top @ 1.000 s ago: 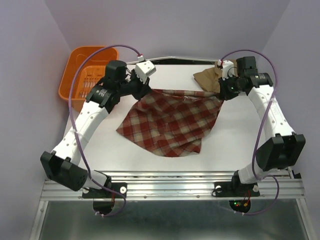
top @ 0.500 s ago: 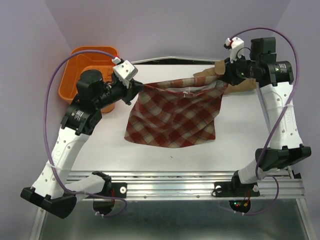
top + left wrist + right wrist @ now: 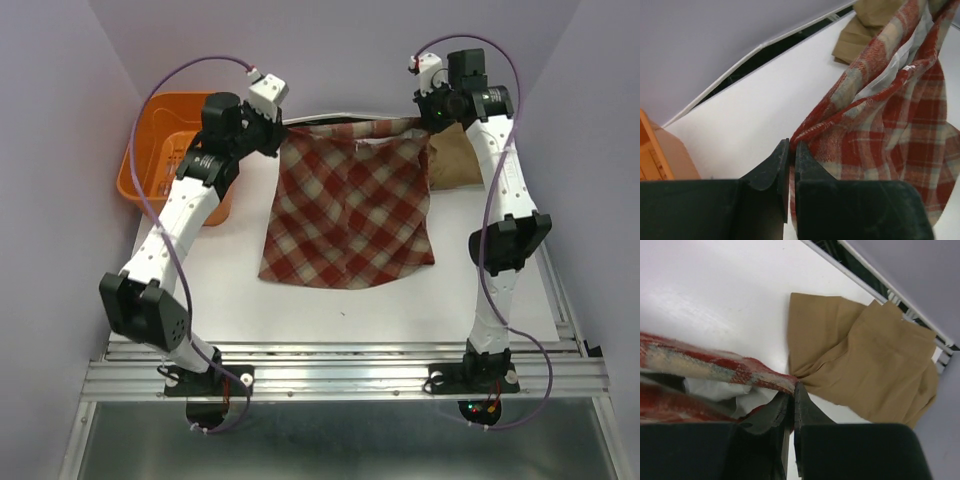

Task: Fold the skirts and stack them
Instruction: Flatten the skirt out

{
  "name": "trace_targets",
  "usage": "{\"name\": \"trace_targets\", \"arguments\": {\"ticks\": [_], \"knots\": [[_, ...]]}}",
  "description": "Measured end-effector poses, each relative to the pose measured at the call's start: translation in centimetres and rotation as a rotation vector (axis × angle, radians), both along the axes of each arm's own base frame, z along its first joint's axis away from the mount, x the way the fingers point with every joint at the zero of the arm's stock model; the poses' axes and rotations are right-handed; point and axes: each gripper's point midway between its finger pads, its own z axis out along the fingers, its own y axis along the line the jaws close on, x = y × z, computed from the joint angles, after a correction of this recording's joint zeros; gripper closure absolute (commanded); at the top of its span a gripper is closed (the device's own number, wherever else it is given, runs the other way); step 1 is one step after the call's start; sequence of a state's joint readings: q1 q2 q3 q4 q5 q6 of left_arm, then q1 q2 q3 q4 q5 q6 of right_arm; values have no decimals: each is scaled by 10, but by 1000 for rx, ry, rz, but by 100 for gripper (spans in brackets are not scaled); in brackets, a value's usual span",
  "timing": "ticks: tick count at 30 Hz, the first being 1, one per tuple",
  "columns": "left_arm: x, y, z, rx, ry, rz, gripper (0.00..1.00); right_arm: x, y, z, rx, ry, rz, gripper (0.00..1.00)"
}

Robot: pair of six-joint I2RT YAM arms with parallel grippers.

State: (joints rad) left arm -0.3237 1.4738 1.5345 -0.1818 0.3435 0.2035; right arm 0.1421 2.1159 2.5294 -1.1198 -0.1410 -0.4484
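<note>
The skirt's lower hem [image 3: 414,259] lies below and back of my right gripper, so I next need to pull the gripper back and down to the tabletop under it and release the still-raised corner there.
The red-and-cream plaid skirt [image 3: 350,205] hangs spread out between my two grippers at the back of the table, its lower hem resting on the white table [image 3: 330,300]. My left gripper [image 3: 280,128] is shut on the skirt's upper left corner, seen in the left wrist view [image 3: 791,145]. My right gripper [image 3: 425,122] is shut on the upper right corner, seen in the right wrist view [image 3: 792,386]. The tan-brown skirt [image 3: 455,155] lies folded at the back right, also in the right wrist view [image 3: 865,365]. The pastel floral skirt is out of view.
An orange plastic basket [image 3: 160,160] stands on the table's back left corner. The purple walls close in on both sides and behind. The metal rail [image 3: 340,375] runs along the near edge.
Both grippers have lifted and moved toward the back, pulling the plaid skirt up and stretching it flat. The skirt went from a loose sag between the grippers to a hanging square.
</note>
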Motion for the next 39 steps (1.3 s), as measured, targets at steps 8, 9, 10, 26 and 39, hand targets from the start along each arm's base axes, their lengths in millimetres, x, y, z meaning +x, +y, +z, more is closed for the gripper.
{"name": "trace_targets", "arguments": {"ticks": [8,9,10,26,39], "knots": [[88,15,65,-75,-156,80,100,56,7,61,-22,-359,-97,99],[88,15,82,-89,-202,76,100,60,6,85,1,-438,-112,99],[86,16,94,-100,-237,73,100,61,6,104,21,-497,-121,99],[-46,38,-20,169,-429,-134,100,-24,44,35,77,-436,176,99],[-197,47,-169,431,-316,-477,91,-214,39,-170,-133,41,505,80]]}}
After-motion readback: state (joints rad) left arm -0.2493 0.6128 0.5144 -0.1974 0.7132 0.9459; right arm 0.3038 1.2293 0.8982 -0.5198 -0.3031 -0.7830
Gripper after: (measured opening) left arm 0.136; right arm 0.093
